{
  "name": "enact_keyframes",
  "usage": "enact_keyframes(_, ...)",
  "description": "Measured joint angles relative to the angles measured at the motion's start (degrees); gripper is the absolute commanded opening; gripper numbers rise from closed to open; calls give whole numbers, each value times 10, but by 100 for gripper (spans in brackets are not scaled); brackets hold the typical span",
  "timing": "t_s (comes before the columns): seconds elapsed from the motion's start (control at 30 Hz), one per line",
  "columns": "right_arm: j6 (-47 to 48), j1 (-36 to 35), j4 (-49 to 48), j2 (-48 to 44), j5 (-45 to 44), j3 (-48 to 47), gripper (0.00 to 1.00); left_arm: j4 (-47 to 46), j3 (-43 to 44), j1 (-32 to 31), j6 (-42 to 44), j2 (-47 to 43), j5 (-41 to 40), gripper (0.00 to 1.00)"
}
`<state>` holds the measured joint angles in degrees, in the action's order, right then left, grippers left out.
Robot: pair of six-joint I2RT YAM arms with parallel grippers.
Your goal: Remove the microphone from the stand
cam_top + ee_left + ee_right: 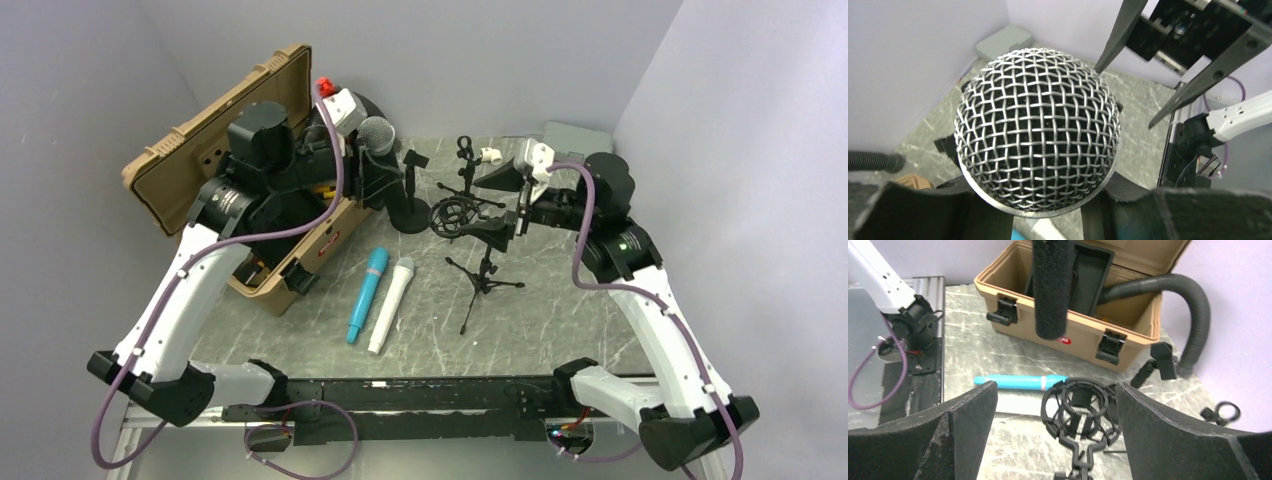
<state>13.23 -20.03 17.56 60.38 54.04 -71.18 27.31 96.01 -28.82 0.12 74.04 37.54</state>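
Note:
I will move my left gripper back and down to the tabletop between the white microphone and the tripod stand, tip the held microphone flat and then let go of it, because that spot is bare.
My left gripper (372, 172) is shut on the black body of the microphone (377, 134), just under its silver mesh head. It holds the microphone upright in the air beside the case. The mesh head fills the left wrist view (1038, 130), above my left gripper (1040, 216). The black body hangs free in the right wrist view (1053, 290). The round-base stand (411, 214) has an empty clip (416, 158). My right gripper (495, 207) is open, its fingers either side of the black shock mount (1080, 412) on the tripod stand (485, 280).
A tan case (225, 150) stands open at the back left, also in the right wrist view (1073, 335). A blue microphone (367, 294) and a white microphone (391, 304) lie at mid-table. A black hose (1193, 315) curves by the case. A small black clip (1220, 413) tops a second tripod stand at the back.

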Motion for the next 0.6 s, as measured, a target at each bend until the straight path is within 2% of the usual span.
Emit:
enact_keyframes(0.2, 23, 38, 14, -56, -14, 55, 89, 37, -75, 7, 19, -31, -9, 0)
enact_keyframes(0.43, 38, 78, 37, -103, -31, 110, 89, 5, -264, 18, -50, -17, 5, 0)
enact_keyframes(0.6, 38, 102, 43, -127, -46, 116, 89, -33, -304, 19, -113, 48, 57, 0)
